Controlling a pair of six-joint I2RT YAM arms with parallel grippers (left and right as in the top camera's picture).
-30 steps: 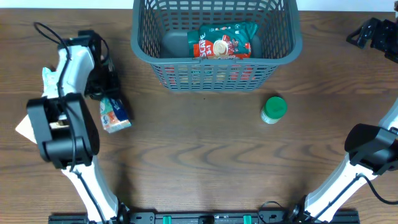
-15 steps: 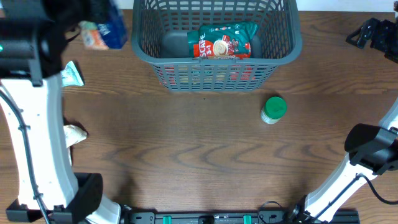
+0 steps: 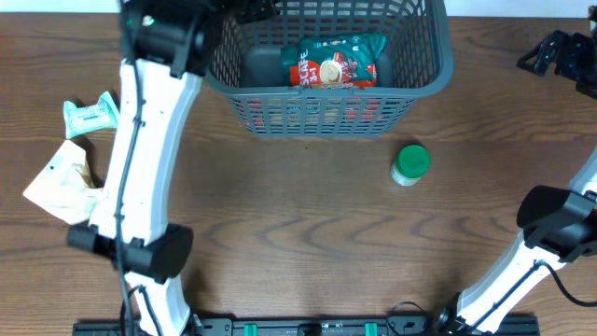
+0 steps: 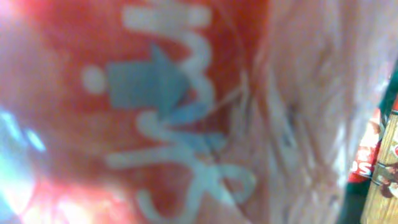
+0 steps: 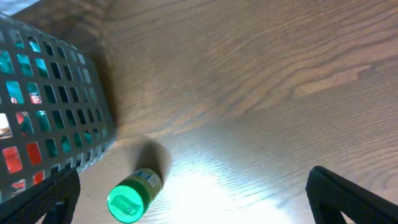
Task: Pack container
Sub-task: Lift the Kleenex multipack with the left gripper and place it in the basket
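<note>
My left gripper brings the orange-red packet down and to the right in the overhead view next, behind the snack bag, where the container's bottom lies open.
The dark grey slotted container [image 3: 322, 91] stands at the table's back centre and holds a green and red snack bag [image 3: 336, 63]. My left gripper [image 3: 250, 9] is over the container's back left corner. Its wrist view is filled by a blurred orange-red packet [image 4: 161, 124] with pale lettering, held close to the camera, and the fingers are hidden behind it. My right gripper [image 3: 558, 51] hovers at the far right. It is open and empty [image 5: 193, 205], above the wood beside the container's wall [image 5: 50, 118].
A small green-lidded jar [image 3: 409, 163] stands on the table right of the container's front and shows in the right wrist view [image 5: 132, 198]. A teal packet [image 3: 91, 114] and a crumpled beige bag [image 3: 58, 177] lie at the left edge.
My left arm lifted the orange and blue packet off the table at the left and swung it right and back, over the container's corner. The right arm has not moved.
</note>
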